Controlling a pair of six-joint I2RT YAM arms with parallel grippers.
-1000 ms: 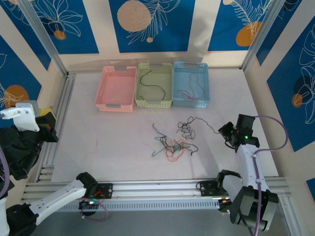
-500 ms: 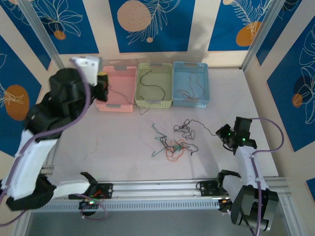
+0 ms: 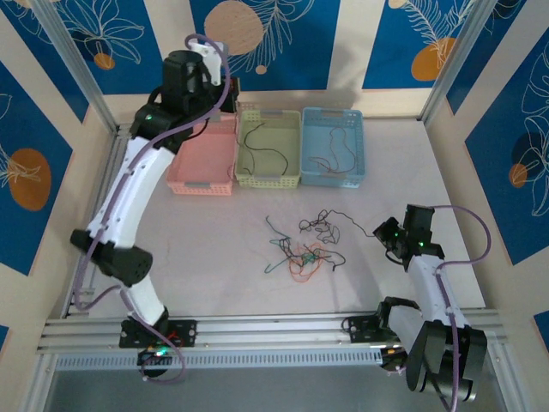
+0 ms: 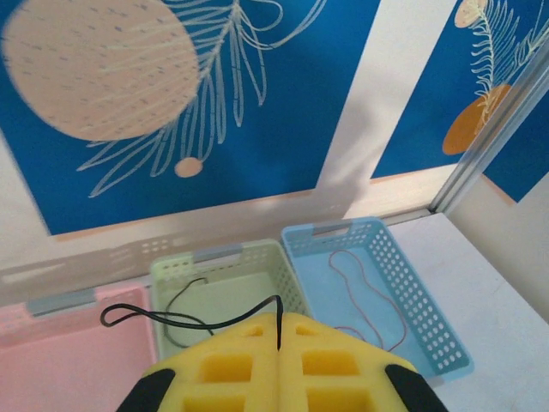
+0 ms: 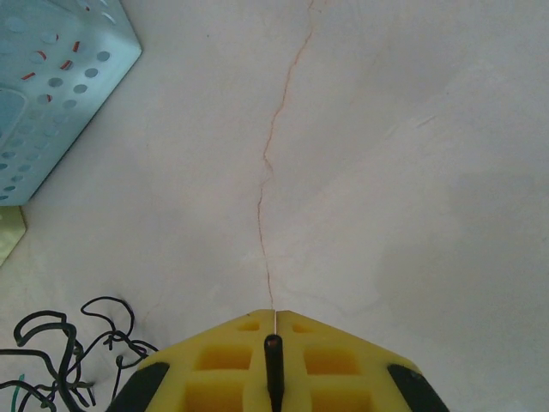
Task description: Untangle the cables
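My left gripper swings over the green basket [image 3: 268, 148] [image 4: 232, 287] next, which already holds a black cable, and lowers to release its own black cable inside.
A tangle of thin black, red, orange and green cables [image 3: 304, 245] lies mid-table. One black strand [image 3: 356, 219] runs from it to my right gripper [image 3: 388, 232], whose yellow jaws [image 5: 274, 313] are shut on its black end [image 5: 273, 369]. More black curls [image 5: 69, 343] lie to that gripper's left. My left gripper [image 3: 227, 90] hangs high over the baskets. Its jaws [image 4: 280, 318] are shut on a black cable [image 4: 218, 325] that loops left above the pink basket [image 4: 51, 302].
Three baskets stand in a row at the back: pink [image 3: 203, 184], green [image 3: 268, 178] holding a black cable [image 3: 257, 146], blue [image 3: 333, 178] holding thin red cables [image 3: 330, 161]. A fine crack [image 5: 266, 172] crosses the table. Aluminium frame rails [image 3: 257, 330] line the near edge.
The left arm swung across from the left side to high over the baskets, carrying a black cable. The right gripper shifted slightly left and to the front, still pinching its strand.
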